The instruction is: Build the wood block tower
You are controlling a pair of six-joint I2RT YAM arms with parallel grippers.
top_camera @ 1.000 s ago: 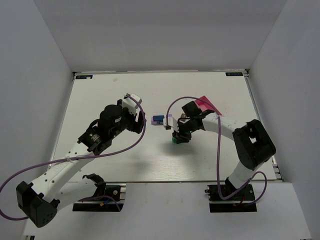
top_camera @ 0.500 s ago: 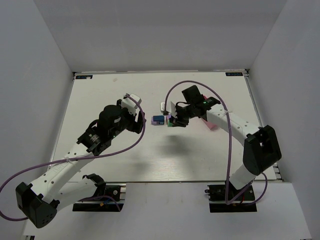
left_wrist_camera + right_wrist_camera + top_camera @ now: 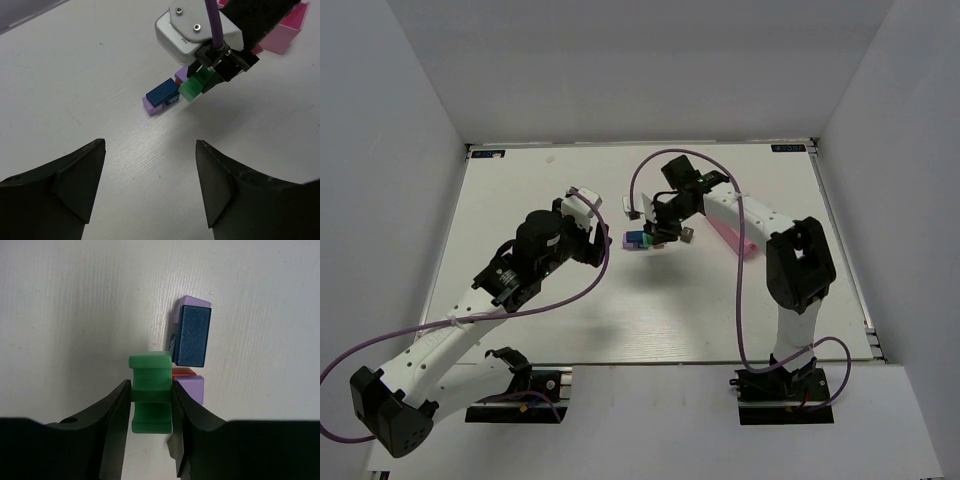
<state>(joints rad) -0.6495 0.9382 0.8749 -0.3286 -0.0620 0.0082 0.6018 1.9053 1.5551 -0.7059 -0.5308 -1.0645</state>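
The green block (image 3: 150, 395) hangs beside the near side of the cluster, so I will move my right gripper outward over the red piece and lilac cube (image 3: 193, 388) and let go of the block.
My right gripper (image 3: 151, 388) is shut on a green notched block (image 3: 150, 395) and holds it just above the table, right beside a small cluster of blocks. The cluster is a blue brick (image 3: 192, 336) lying on a lilac brick (image 3: 194, 302), with a red piece (image 3: 183, 372) and a lilac cube (image 3: 193, 388) next to it. In the top view the cluster (image 3: 634, 239) lies mid-table under the right gripper (image 3: 654, 236). The left wrist view shows the green block (image 3: 193, 86) against the blue brick (image 3: 162, 93). My left gripper (image 3: 150, 152) is open and empty, a short way left of the cluster.
A pink rectangular tray (image 3: 734, 236) lies right of the cluster, partly under the right arm; it also shows in the left wrist view (image 3: 291, 34). The left arm (image 3: 535, 250) stands left of the blocks. White walls enclose the table.
My right gripper has carried the green block left and toward the back, from the near-middle of the table up against the blue and lilac cluster. The left arm has barely moved.
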